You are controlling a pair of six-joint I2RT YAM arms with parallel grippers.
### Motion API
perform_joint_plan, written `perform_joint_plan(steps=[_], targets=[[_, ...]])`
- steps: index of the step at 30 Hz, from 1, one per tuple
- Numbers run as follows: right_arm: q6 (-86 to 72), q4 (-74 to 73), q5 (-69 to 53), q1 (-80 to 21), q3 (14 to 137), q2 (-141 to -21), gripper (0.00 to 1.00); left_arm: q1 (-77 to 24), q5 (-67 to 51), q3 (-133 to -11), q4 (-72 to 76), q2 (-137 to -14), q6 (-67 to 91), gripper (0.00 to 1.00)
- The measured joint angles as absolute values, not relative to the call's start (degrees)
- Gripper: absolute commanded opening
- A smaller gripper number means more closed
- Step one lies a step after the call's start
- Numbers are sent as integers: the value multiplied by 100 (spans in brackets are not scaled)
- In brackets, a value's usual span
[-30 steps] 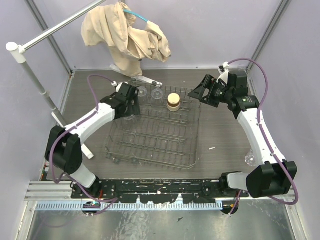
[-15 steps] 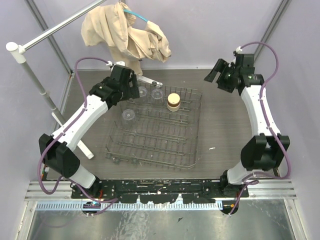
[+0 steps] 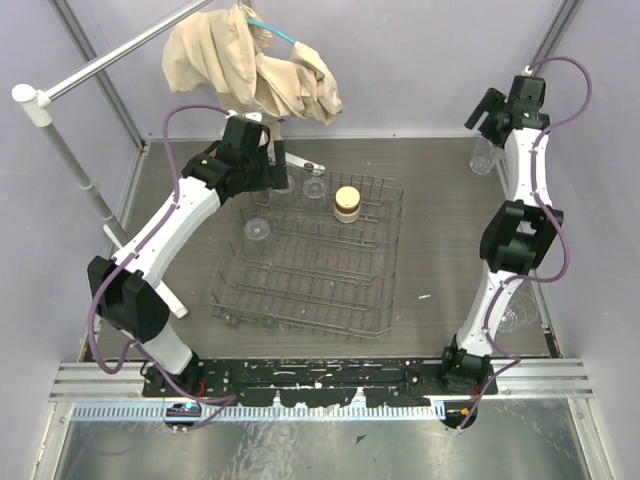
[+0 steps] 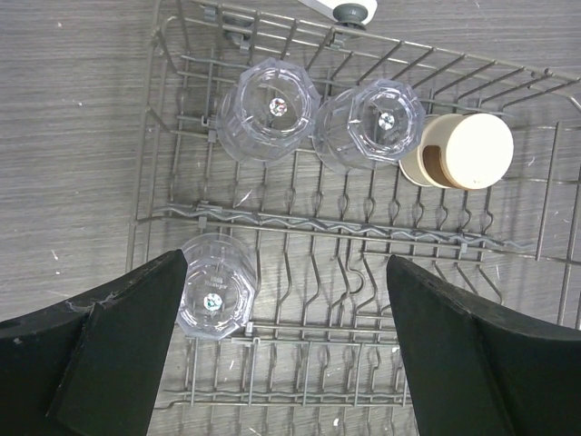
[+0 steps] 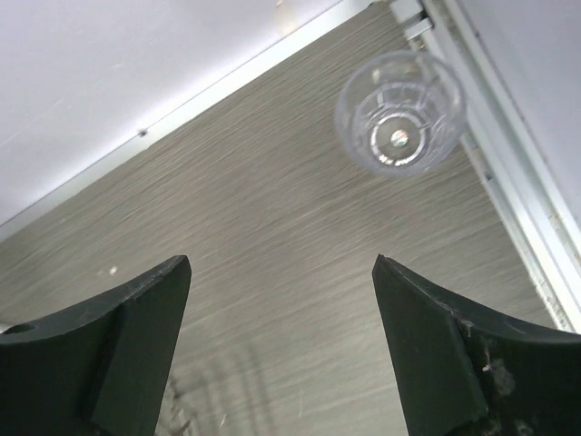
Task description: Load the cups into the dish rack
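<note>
I should move my right gripper down and to the right in the wrist view, where the clear cup stands with its opening up, and put my fingers on either side of its rim (image 3: 475, 152) (image 5: 339, 111) opposite the rail.
The grey wire dish rack (image 3: 372, 285) stands mid-table. In it are two clear cups at the back (image 3: 314, 187), the tan cup (image 3: 347, 203) and one clear cup at the left (image 3: 258, 231). My left gripper (image 3: 262, 170) hovers open and empty above the rack's back left. Its wrist view shows the rack (image 4: 508, 250), the clear cups (image 4: 268, 111) (image 4: 369, 124) (image 4: 216, 286) and the tan cup (image 4: 457, 151) between the open fingers (image 4: 286, 263). My right gripper (image 3: 490, 108) is open and empty, near a clear cup (image 3: 481, 155) (image 5: 400, 111) by the far right wall. Another clear cup (image 3: 515, 318) stands near the right base.
A beige cloth (image 3: 255, 65) hangs from a rod at the back. A white pole (image 3: 65, 155) stands at the left. A white part with a dark wheel (image 3: 300, 162) lies behind the rack. The walls and a metal rail (image 5: 508, 136) close off the right corner.
My left gripper drew up and back from the clear cup at the rack's left. My right arm swung out to the far right corner, towards the clear cup there.
</note>
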State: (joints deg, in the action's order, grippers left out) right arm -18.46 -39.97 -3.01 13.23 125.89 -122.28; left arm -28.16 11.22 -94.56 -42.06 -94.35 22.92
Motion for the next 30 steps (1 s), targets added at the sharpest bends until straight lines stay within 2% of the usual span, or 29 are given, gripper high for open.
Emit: perform_joint_plan(steps=[18, 30], targets=[[-1291, -2231, -183, 1546, 13015, -13863, 87, -2355, 318, -9159, -3634, -10084, 2423, 98], [-1149, -1776, -49, 1551, 13395, -14422, 80, -2296, 156, -9166, -3564, -10420, 2477, 98]])
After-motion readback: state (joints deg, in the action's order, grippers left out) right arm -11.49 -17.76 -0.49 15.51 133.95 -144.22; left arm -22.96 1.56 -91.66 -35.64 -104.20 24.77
